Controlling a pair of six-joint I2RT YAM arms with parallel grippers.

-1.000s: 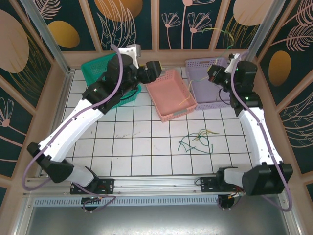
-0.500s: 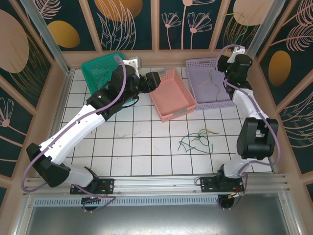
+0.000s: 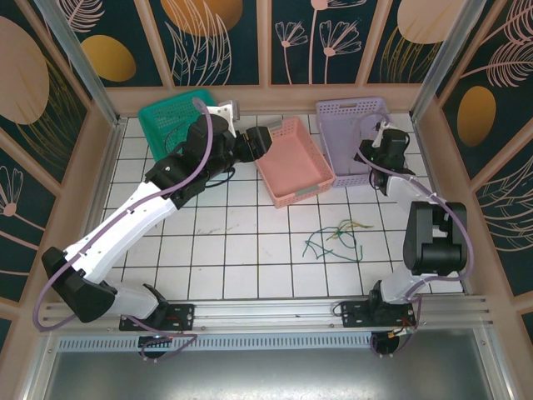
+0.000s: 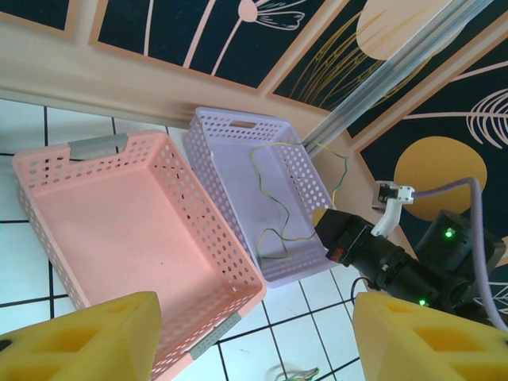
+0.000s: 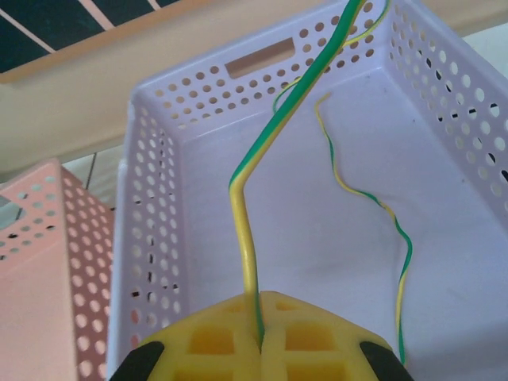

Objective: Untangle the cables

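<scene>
I need to lower my right gripper slightly outward next, toward the bottom of the lilac basket below it. I will release the green-and-yellow cable there, where its trailing part already lies.
A loose bunch of thin green and yellow cables [image 3: 337, 236] lies on the white tiles at centre right. My right gripper [image 5: 260, 341] is shut on a green-and-yellow cable [image 5: 246, 230], which rises from the pads and trails into the lilac basket [image 5: 151, 238]. From above, that gripper [image 3: 365, 154] hangs at the basket's near right side. In the left wrist view the same cable [image 4: 266, 190] curls across the basket's floor. My left gripper [image 3: 265, 137] hovers over the pink basket's [image 3: 291, 162] far left edge. Its yellow fingers [image 4: 79, 341] stand apart, open with nothing between them.
A green basket [image 3: 162, 117] stands at the back left, behind the left arm. The pink basket [image 4: 119, 230] and the lilac basket [image 4: 238, 127] sit side by side at the back. Wooden walls and metal posts fence the tiled floor.
My right arm came down from the lilac basket's far right corner to its near right side, still holding the cable. The left gripper narrowed a little and came lower.
</scene>
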